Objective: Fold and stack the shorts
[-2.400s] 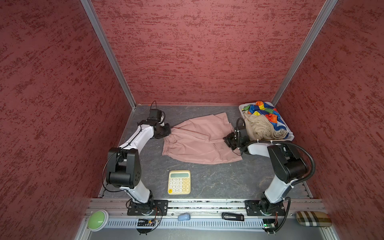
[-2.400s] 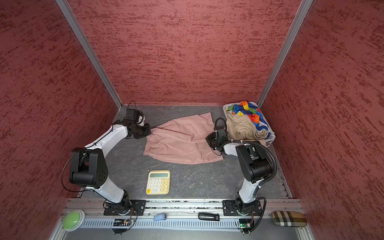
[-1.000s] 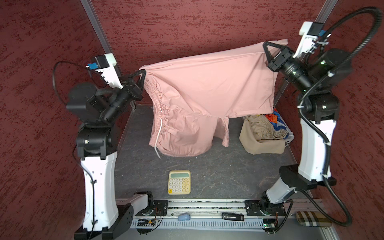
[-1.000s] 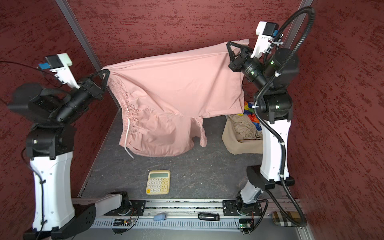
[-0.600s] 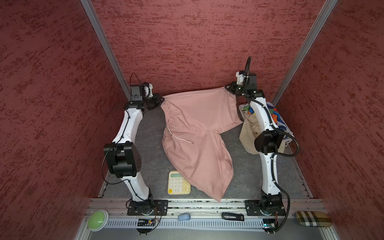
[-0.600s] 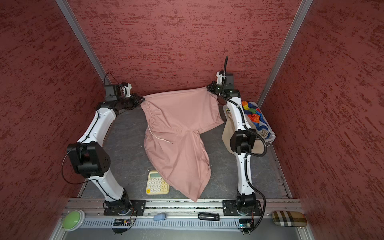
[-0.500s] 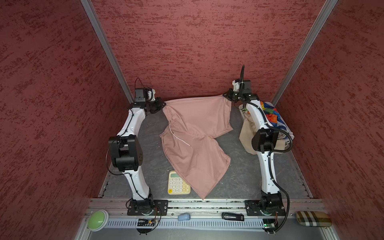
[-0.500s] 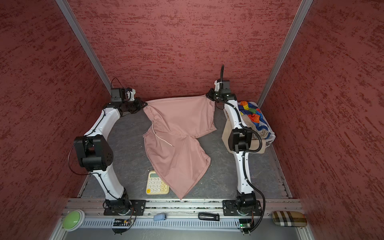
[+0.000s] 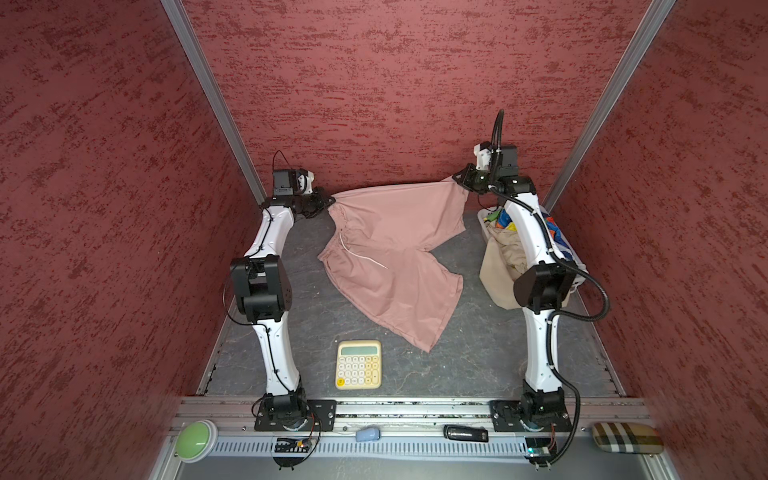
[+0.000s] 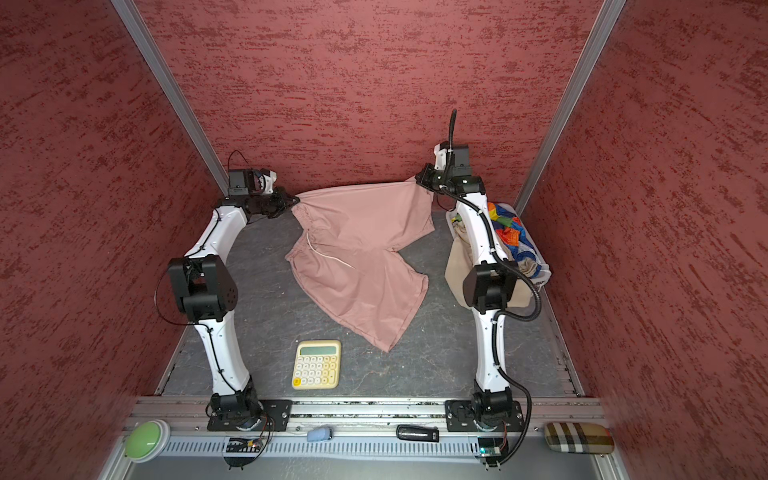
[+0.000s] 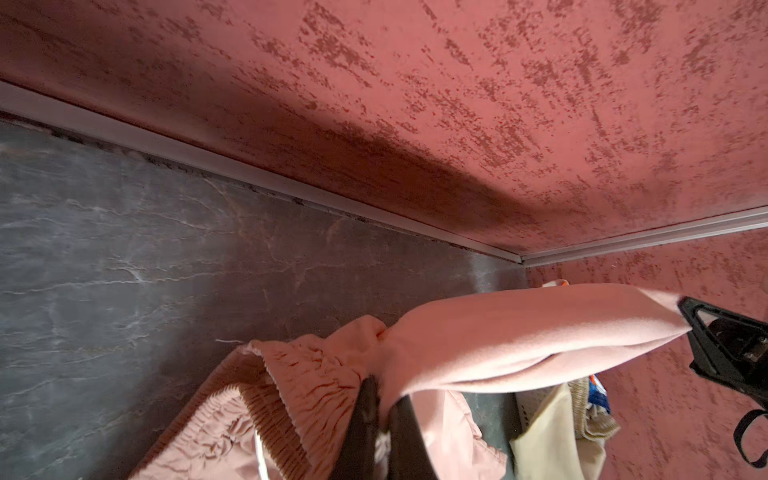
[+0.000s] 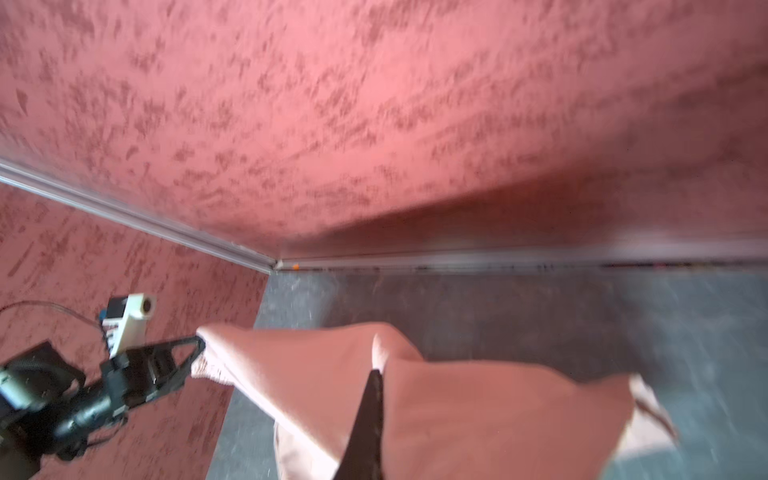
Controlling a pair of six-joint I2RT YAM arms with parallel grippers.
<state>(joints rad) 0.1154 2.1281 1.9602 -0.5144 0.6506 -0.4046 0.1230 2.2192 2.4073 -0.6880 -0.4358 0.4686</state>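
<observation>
I will lower my left gripper back and release the waistband corner over the spread leg's waistband, which is lower and nearer the base.
The dusty pink shorts point(image 9: 395, 249) point(image 10: 361, 249) hang stretched between both grippers at the back of the table. One leg is held up along the back wall. The other leg lies spread on the grey table point(image 9: 478, 353), its white drawstring on top. My left gripper point(image 9: 328, 201) point(image 11: 380, 399) is shut on the gathered waistband corner. My right gripper point(image 9: 459, 179) point(image 12: 376, 382) is shut on the hem corner of the raised leg. Beige shorts point(image 9: 498, 266) hang over the side of the white basket point(image 9: 484, 216) at the right, and rainbow shorts point(image 9: 505, 218) lie inside it.
A yellow calculator point(image 9: 358, 365) lies near the front edge, just left of the pink leg's tip. On the front rail sit a green button point(image 9: 195, 434), a small blue object point(image 9: 368, 433), a black object point(image 9: 465, 433) and a plaid case point(image 9: 625, 436). Red walls close in on three sides.
Both arms came down from a high lift to the back of the table. The pink shorts dropped with them, and the lower leg pulled back off the calculator.
</observation>
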